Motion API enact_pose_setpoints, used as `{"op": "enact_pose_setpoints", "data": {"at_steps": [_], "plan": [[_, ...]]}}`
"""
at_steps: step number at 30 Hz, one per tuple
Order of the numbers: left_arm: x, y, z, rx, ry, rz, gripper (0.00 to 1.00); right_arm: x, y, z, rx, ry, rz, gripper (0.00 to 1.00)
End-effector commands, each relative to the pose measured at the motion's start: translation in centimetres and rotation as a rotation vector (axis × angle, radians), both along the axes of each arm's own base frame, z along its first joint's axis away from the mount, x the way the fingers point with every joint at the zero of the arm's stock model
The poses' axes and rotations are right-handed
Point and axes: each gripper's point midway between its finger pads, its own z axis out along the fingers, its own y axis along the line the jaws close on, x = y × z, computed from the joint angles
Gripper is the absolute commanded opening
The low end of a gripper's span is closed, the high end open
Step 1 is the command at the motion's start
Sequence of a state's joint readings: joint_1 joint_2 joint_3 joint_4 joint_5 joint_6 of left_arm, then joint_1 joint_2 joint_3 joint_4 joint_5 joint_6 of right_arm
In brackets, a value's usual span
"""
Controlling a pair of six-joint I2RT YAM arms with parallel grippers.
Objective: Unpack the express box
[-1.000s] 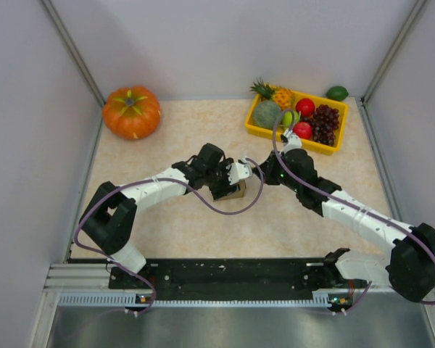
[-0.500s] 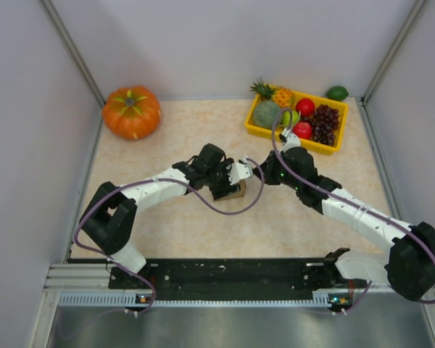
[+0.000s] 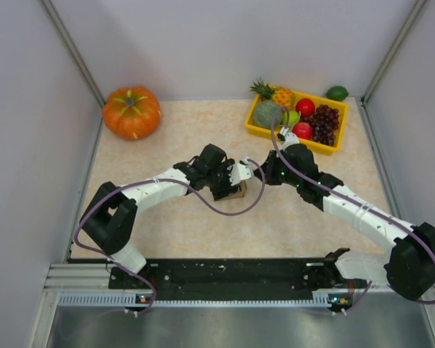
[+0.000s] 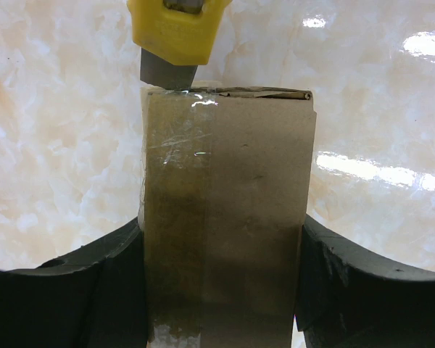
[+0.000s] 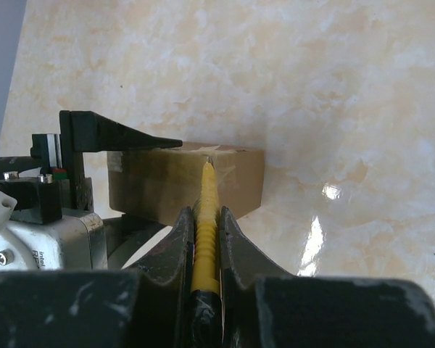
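My right gripper moves to the right in the top view and down next to release the knife (image 5: 206,210), since bare tabletop lies below it, beside the carton.
The express box (image 3: 237,192) is a small brown carton with clear tape, standing on the marble tabletop mid-table. My left gripper (image 4: 221,290) is shut on it, one black finger (image 4: 72,297) pressed to each side of the box (image 4: 228,217). My right gripper (image 5: 205,232) is shut on a yellow utility knife (image 5: 206,210). The knife's grey blade (image 4: 167,72) meets the far top edge of the carton at the taped seam. In the top view the right gripper (image 3: 264,172) sits just right of the box, facing the left gripper (image 3: 228,185).
An orange pumpkin (image 3: 132,112) sits at the back left. A yellow tray (image 3: 333,148) of fruit stands at the back right, with a green lime (image 3: 337,93) behind it. Grey walls close in both sides and the back.
The right arm's wrist has shifted slightly away from the camera; the box and the left arm have stayed put.
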State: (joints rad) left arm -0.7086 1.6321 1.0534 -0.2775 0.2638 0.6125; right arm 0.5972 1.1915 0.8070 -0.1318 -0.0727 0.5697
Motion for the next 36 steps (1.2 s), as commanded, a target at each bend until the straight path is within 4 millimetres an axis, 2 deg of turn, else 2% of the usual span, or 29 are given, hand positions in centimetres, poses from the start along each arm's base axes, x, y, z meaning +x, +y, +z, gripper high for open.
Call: {"op": "enact_pose_setpoints", "data": {"at_steps": [1,7,18,22,26,31,34,36], "plan": [[0.2,2.9,-4.2,0.146,0.053,0.09,0.36,-4.1,0.5,-1.3,-0.003,0.166,0.121,0.0],[0.4,2.8,-4.2,0.148,0.053,0.093,0.36,-4.5,0.3,-1.6,-0.012,0.184,0.123,0.0],[0.6,2.8,-4.1,0.149,0.057,0.103,0.35,-4.8,-0.7,-0.1,0.037,0.207,0.104,0.0],[0.5,2.8,-4.0,0.15,0.049,0.09,0.36,-4.3,-1.3,0.8,0.044,0.176,0.062,0.0],[0.4,2.7,-3.6,0.135,0.046,0.082,0.37,-3.4,-2.7,3.1,0.062,0.091,-0.023,0.0],[0.5,1.9,-2.5,0.102,0.084,0.121,0.48,-2.2,-5.0,5.1,0.069,-0.005,-0.157,0.0],[0.2,1.0,-1.8,0.073,0.137,0.116,0.56,-1.8,-5.8,4.6,0.059,0.009,-0.19,0.0],[0.1,0.0,-1.0,0.038,0.158,0.098,0.68,-1.7,-6.2,3.5,0.046,0.035,-0.204,0.0]]}}
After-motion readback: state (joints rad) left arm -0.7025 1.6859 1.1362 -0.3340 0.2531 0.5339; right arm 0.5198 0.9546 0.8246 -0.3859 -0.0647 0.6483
